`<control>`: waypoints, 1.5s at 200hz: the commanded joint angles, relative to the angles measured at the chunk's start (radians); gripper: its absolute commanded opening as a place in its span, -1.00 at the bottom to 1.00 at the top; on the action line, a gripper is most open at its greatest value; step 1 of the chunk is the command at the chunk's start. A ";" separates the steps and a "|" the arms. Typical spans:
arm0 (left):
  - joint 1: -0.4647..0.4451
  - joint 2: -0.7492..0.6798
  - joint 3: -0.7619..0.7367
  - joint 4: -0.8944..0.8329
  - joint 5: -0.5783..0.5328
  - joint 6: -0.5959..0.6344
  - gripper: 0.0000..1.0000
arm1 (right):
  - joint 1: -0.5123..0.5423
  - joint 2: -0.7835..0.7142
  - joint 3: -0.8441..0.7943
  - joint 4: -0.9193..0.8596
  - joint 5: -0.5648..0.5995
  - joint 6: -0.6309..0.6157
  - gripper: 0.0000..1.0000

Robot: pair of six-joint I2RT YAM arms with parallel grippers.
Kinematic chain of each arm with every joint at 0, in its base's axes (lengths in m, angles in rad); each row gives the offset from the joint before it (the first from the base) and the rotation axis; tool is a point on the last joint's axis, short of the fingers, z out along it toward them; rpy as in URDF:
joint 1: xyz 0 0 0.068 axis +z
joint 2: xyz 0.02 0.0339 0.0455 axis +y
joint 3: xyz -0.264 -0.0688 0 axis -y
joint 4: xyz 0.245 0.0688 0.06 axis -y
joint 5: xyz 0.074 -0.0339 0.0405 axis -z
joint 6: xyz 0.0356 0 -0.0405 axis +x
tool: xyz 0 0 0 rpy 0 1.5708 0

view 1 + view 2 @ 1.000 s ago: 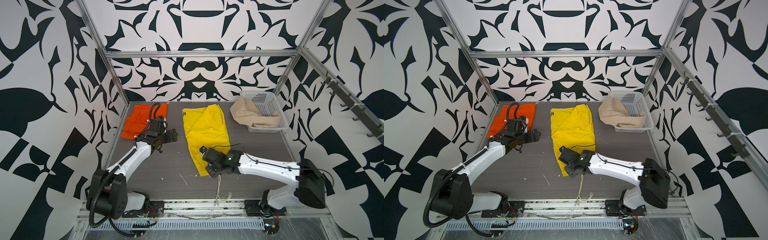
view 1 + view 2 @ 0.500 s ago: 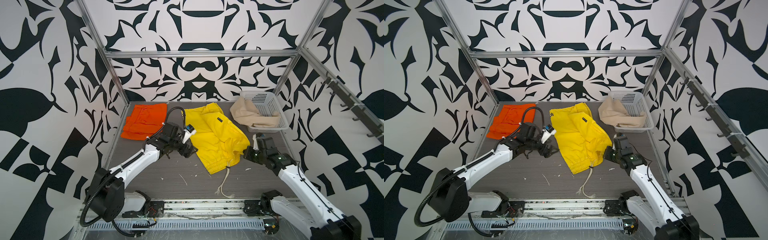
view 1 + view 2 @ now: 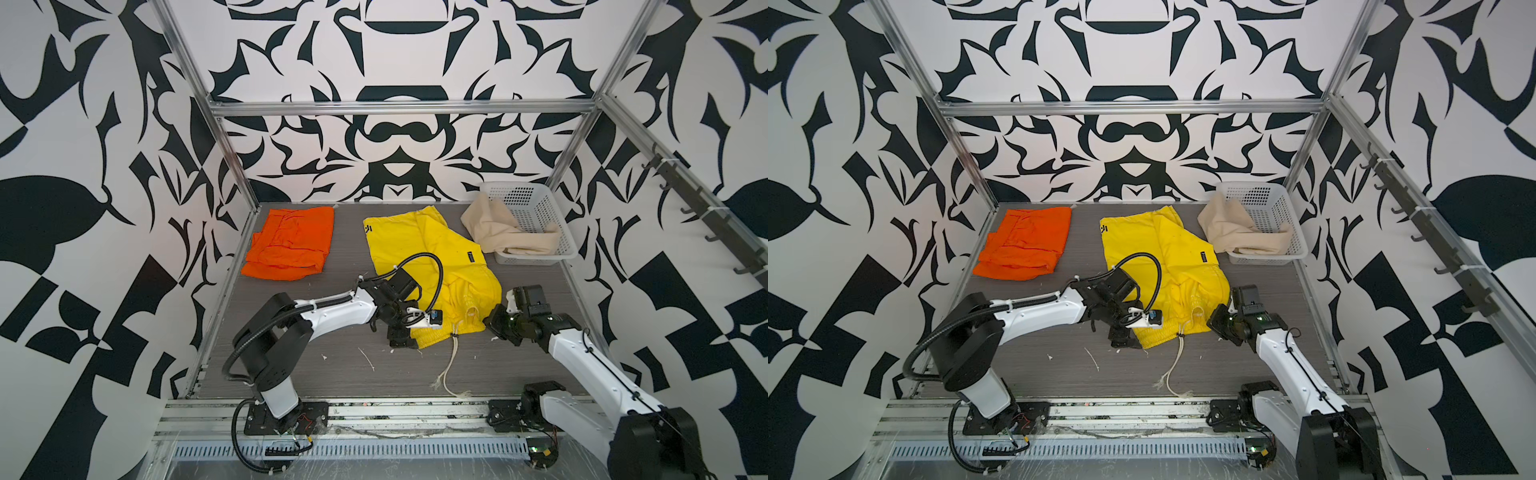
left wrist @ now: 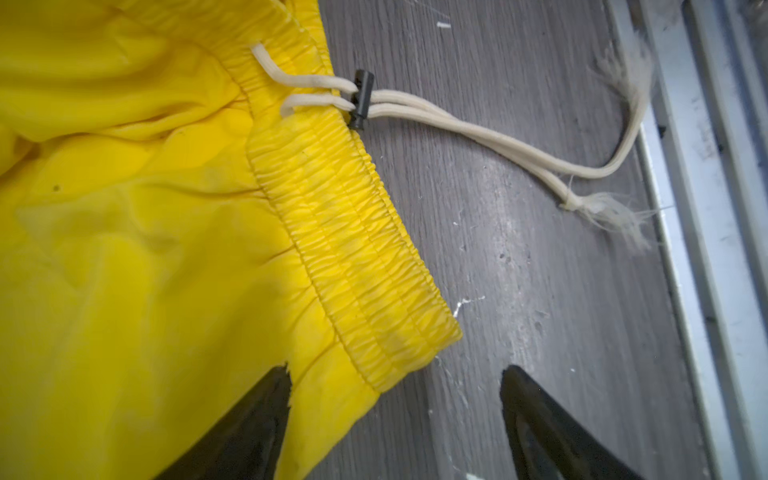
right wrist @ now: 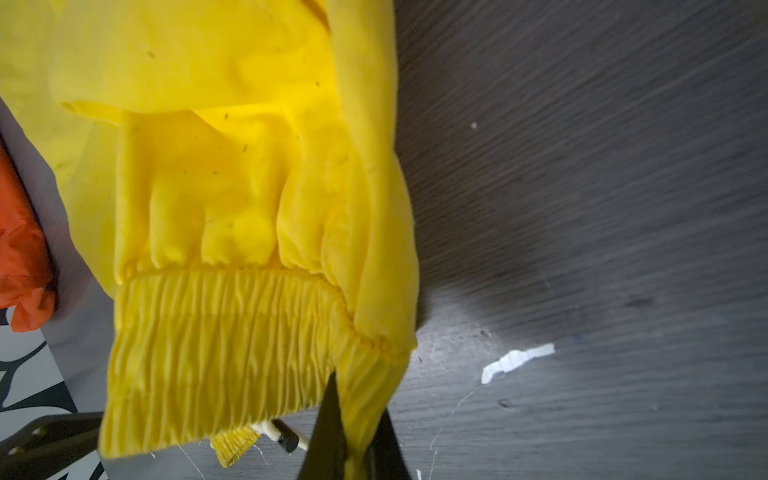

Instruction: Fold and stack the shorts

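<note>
My right gripper should bring the pinched waistband end outward over the yellow leg by the beige shorts (image 3: 494,228) and let go of it. That leg is farther out than my gripper.
The yellow shorts (image 3: 415,253) (image 3: 1154,249) lie spread in the middle of the table, waistband toward the front. My right gripper (image 5: 357,415) (image 3: 492,322) is shut on the waistband's right end, with the cloth pinched between its fingers. My left gripper (image 4: 395,374) (image 3: 401,338) stands open at the waistband's left corner, one finger (image 4: 257,415) on the yellow cloth and the other over bare table. The cream drawstring (image 4: 478,133) (image 3: 446,365) trails toward the front rail. The orange shorts (image 3: 291,245) lie folded at the back left. The beige shorts (image 3: 494,228) hang over the basket rim.
A white perforated basket (image 3: 536,216) stands at the back right against the wall frame. Aluminium rails (image 3: 374,405) run along the table's front edge. White lint and thread scraps (image 3: 368,359) dot the dark table in front of the left arm.
My right gripper has drawn the yellow shorts' waistband to the right, opening out the folded cloth. My left gripper has come from the orange shorts to the waistband's left corner.
</note>
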 commanded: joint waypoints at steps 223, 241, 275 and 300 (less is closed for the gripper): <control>-0.079 -0.555 -0.233 -0.047 -0.296 -0.464 -0.52 | 0.217 0.585 0.792 0.232 -0.106 -0.139 -1.00; -0.087 -0.516 -0.213 0.019 -0.327 -0.523 -0.51 | 0.211 0.651 0.893 0.210 -0.084 -0.162 -1.00; -0.118 -0.290 -0.114 0.129 -0.316 -0.604 -0.48 | 0.124 0.607 0.813 0.167 -0.081 -0.155 -0.21; -0.172 -0.127 -0.022 0.173 -0.264 -0.603 -0.44 | 0.033 0.422 0.647 0.092 -0.049 -0.167 0.25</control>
